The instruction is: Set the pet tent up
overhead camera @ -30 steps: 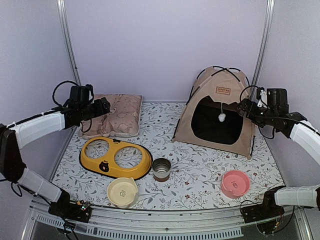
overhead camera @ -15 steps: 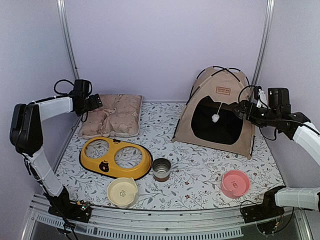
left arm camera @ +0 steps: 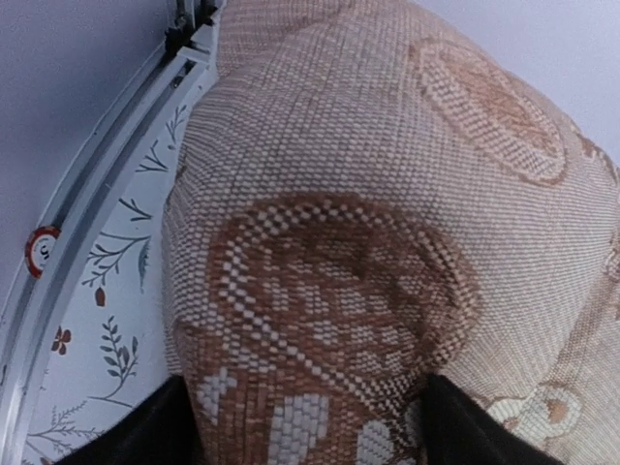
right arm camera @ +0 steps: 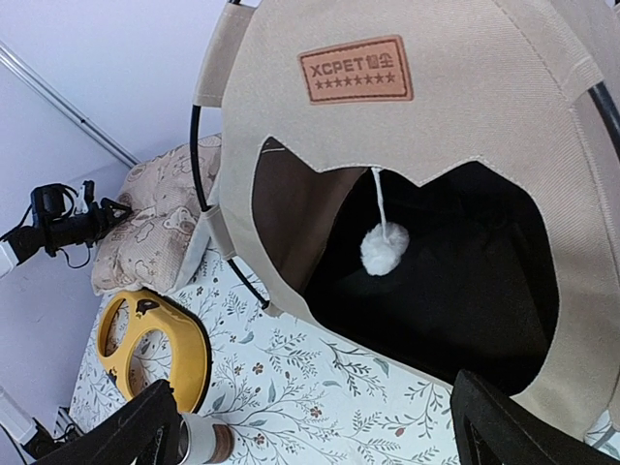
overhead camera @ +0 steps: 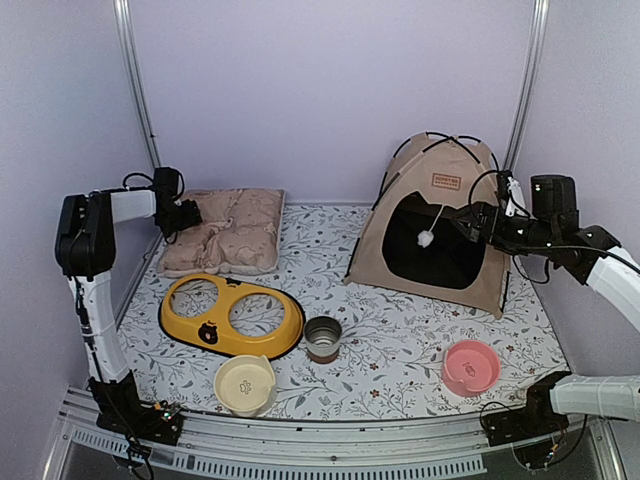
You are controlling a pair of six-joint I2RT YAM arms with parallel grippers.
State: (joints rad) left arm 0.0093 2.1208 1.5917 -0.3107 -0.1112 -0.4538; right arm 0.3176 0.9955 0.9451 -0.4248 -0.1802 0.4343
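My left gripper straddles the cushion's opposite edge. My right gripper will next go left in the top view to the cushion, toward its far tent-side corner [overhead camera: 279, 194].
The pet tent [overhead camera: 440, 225] stands upright at the back right of the mat, tan with black crossed poles on top. Its brown label [overhead camera: 446, 181] sits above the dark opening, and the white pom-pom [overhead camera: 425, 239] hangs there. The right wrist view shows the tent [right arm camera: 436, 126] and the pom-pom [right arm camera: 385, 249] close up. My right gripper [overhead camera: 478, 222] is open and empty just off the tent's right front; its fingers [right arm camera: 136, 426] are spread wide. My left gripper [overhead camera: 185, 215] is closing at the cushion's left edge, with cushion fabric [left arm camera: 329, 242] between its fingers [left arm camera: 155, 431].
The pinkish-beige cushion [overhead camera: 225, 230] lies at the back left. A yellow double-bowl holder [overhead camera: 232, 316], a steel cup [overhead camera: 322, 337], a cream bowl [overhead camera: 245, 384] and a pink bowl [overhead camera: 470, 366] sit on the floral mat. Walls and metal posts close in the sides.
My left arm has folded back and its gripper has moved left to the cushion's left edge. My right gripper has edged left toward the tent. The pom-pom has swung left.
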